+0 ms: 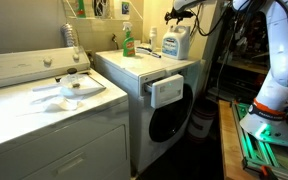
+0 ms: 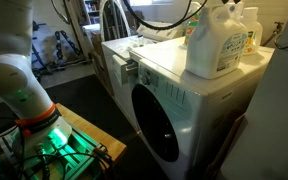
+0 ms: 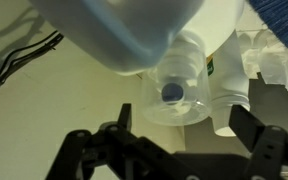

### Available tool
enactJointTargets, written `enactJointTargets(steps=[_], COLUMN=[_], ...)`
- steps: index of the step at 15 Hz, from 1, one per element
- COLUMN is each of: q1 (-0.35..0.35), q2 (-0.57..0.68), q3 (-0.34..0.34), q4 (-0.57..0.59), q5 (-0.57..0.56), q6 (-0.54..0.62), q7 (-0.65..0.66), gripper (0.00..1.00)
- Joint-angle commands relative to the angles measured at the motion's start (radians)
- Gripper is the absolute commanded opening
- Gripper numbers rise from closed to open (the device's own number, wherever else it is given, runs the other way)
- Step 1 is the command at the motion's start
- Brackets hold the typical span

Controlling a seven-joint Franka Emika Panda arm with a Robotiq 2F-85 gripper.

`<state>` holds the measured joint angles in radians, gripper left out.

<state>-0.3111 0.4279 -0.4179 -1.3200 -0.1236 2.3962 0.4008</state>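
Observation:
My gripper's open fingers have the gap between them in line with the clear round cap (image 3: 175,96), so next I will move my gripper down onto the cap and close.
My gripper (image 3: 189,128) is open and empty. In the wrist view its two black fingers straddle a clear round cap with a blue centre (image 3: 174,96), apart from it. A large white and blue detergent jug (image 3: 124,30) fills the top of that view, and a white bottle (image 3: 229,92) stands beside the cap. In an exterior view the gripper (image 1: 181,14) hangs just above the detergent jug (image 1: 174,42) at the back of the washer top. The jug (image 2: 219,45) also shows on the washer in an exterior view, where the gripper is out of sight.
The white front-load washer (image 1: 169,115) has its detergent drawer (image 1: 166,92) pulled out. A green bottle (image 1: 128,42) stands on its top. A dryer (image 1: 44,120) alongside carries white items (image 1: 69,90). The arm's base (image 2: 29,120) sits on a wooden stand.

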Motion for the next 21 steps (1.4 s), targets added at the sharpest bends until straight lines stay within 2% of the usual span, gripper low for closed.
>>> enactJointTargets(steps=[1,11,12,14,15,18,21], q1=[-0.01,-0.021,-0.022,-0.023,-0.021,-0.014,-0.01], q2=[0.008,0.039,0.041,0.044,0.045,0.037,0.023], q3=[0.002,-0.001,-0.001,-0.003,-0.005,-0.004,-0.009], q4=[0.001,0.011,0.011,0.015,0.019,0.028,0.031], q5=[0.009,0.013,0.013,0.011,0.007,0.0,-0.006], q6=[-0.008,-0.006,-0.004,0.002,0.002,0.006,0.006], q7=[-0.01,-0.005,-0.004,-0.001,0.002,0.002,0.003], gripper=[1.0,1.0,0.95,0.71,0.7,0.47,0.45])
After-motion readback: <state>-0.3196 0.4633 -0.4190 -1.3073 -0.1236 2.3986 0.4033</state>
